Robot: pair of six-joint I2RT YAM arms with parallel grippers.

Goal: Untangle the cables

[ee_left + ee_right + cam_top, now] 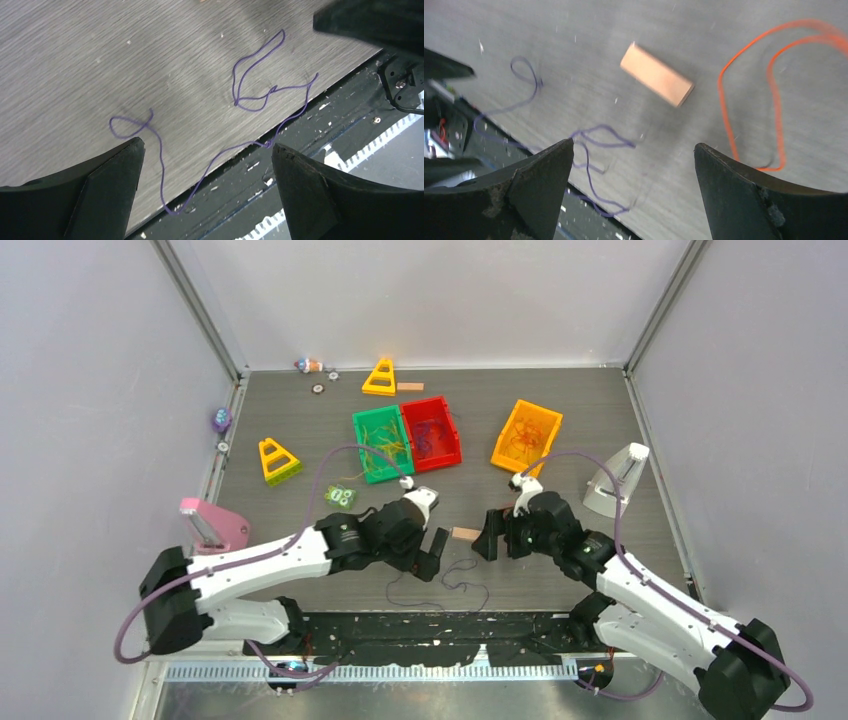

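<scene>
Next, the left gripper lowers back and to the left in the overhead view, to the purple cable's bend by the table's front edge (390, 599) (173, 212), where one part of the cable runs apart.
Thin purple cables (462, 578) lie loose on the table by its front edge, partly hanging over it. In the left wrist view the purple cable (235, 90) loops below and between the fingers of my left gripper (208, 145), which stands open and holds nothing. My right gripper (633, 145) is also open and empty above more purple cable (609, 145), with an orange cable (774, 100) curled on the table to its right. From above, my left gripper (432, 552) and right gripper (487, 537) face each other just above the purple cables.
A small wooden block (466, 534) lies between the grippers. Green (382, 443), red (431, 432) and orange (526, 436) bins holding cables stand further back. Yellow triangles (278, 460), a pink object (212, 525) and a white stand (615, 485) sit around.
</scene>
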